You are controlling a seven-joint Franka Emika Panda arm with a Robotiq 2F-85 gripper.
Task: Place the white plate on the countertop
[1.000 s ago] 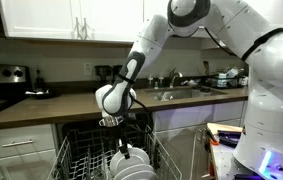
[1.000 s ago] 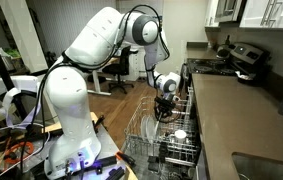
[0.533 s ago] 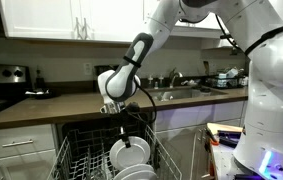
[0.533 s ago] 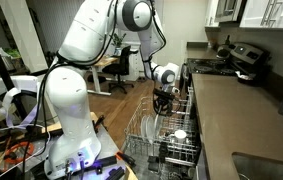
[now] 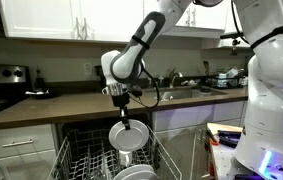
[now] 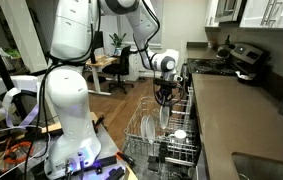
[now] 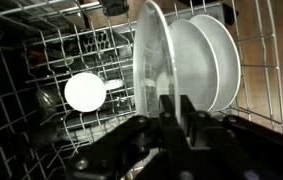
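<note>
My gripper swings the plate up over the counter's front edge next, tilting it flatter because it hangs upright. Then it lowers the plate to release on bare countertop.
My gripper (image 5: 121, 115) is shut on the top rim of a white plate (image 5: 127, 136), which hangs upright above the open dishwasher rack (image 5: 81, 160). In an exterior view the gripper (image 6: 163, 100) holds the plate (image 6: 164, 120) edge-on. In the wrist view the plate (image 7: 149, 70) runs edge-on between my fingers (image 7: 177, 100). More white plates (image 7: 203, 55) stand upright in the rack behind it. The dark-brown countertop (image 5: 61, 105) lies above and behind the rack; it also shows in an exterior view (image 6: 246, 125).
A small white cup (image 7: 85, 92) sits in the wire rack (image 7: 31, 60). Other plates (image 5: 136, 172) stay in the rack below. A steel sink (image 5: 176, 94) is inset in the counter. A stove (image 5: 3, 85) stands at one end, white cabinets above.
My gripper has risen with the white plate, lifting it up out of the dishwasher rack until it hangs above the other plates.
</note>
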